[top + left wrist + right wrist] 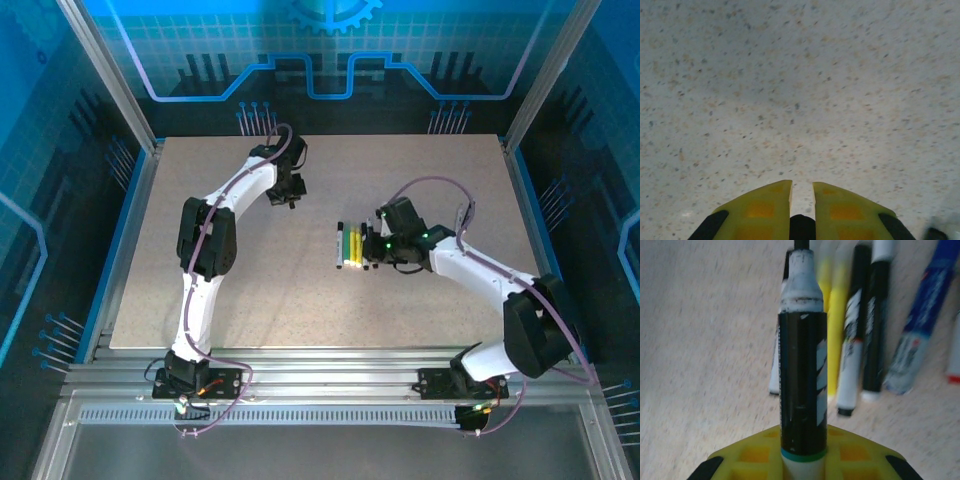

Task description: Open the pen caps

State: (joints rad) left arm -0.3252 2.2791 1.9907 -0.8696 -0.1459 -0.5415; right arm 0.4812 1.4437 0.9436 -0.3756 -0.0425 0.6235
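Note:
The robot next needs to move its left gripper back and down to free the black cap onto the bare tabletop, which lies below the gripper, nearer the robot's base and clear of pens.
My right gripper (802,442) (385,243) is shut on a pen (802,370) with a black barrel and a green ring. The pen points away from the camera, and its bare white tip with a dark nib carries no cap. Just beyond it a row of pens (352,246) lies on the table: yellow ones (834,315), black-and-white ones (875,330) and a blue one (922,315). My left gripper (291,190) (801,187) hovers over bare table at the far middle. Its jaws are nearly together around a small dark rounded piece (802,227), which looks like a black pen cap.
The speckled tabletop (167,245) is ringed by a metal frame, with blue side walls to the left and right. A pen with a red end (954,375) lies at the right edge of the right wrist view.

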